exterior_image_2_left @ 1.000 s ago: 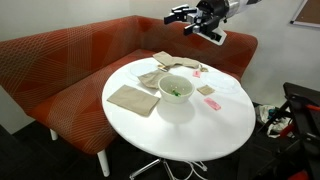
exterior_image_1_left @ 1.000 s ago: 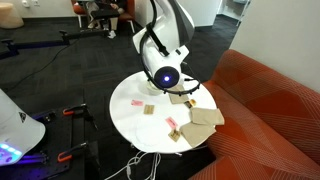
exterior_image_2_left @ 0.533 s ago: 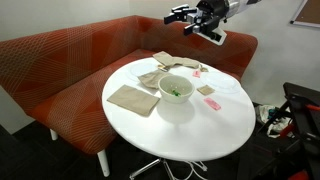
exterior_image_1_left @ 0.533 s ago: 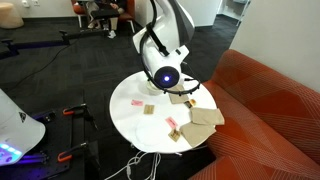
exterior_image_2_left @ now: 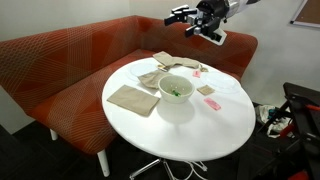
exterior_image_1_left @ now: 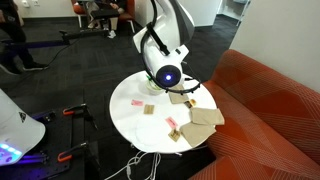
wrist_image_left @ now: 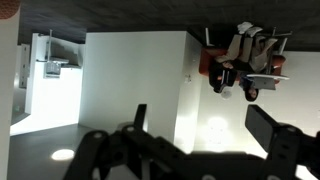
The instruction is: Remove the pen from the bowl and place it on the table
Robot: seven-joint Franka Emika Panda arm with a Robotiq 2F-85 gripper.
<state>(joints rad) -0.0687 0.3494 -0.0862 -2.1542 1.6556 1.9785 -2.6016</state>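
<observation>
I will tip my gripper down next, because it faces the room. Then I will lower it to the green pen (exterior_image_2_left: 176, 92).
The small pale bowl (exterior_image_2_left: 175, 88) stands near the middle of the round white table (exterior_image_2_left: 190, 135). The thin green pen (exterior_image_2_left: 176, 90) lies inside it. My gripper (exterior_image_2_left: 182, 21) hangs high above the table's far edge, well apart from the bowl, open and empty. In an exterior view the gripper (exterior_image_1_left: 166, 73) faces the camera above the table (exterior_image_1_left: 135, 120) and partly hides the bowl. The wrist view shows only the room, with my gripper (wrist_image_left: 200, 118) spread wide and its dark fingers (wrist_image_left: 139, 117) at the bottom; no bowl or pen shows there.
Tan cardboard pieces (exterior_image_2_left: 132, 98) (exterior_image_2_left: 164, 60) (exterior_image_1_left: 205, 117) and pink scraps (exterior_image_2_left: 211, 103) (exterior_image_1_left: 138, 102) lie around the bowl. The orange-red sofa (exterior_image_2_left: 70, 60) (exterior_image_1_left: 270, 110) wraps the table's far side. Dark equipment (exterior_image_2_left: 295, 110) stands beside the table.
The arm, bowl and pen have not moved. A dark figure has come into view at the far left background of an exterior view.
</observation>
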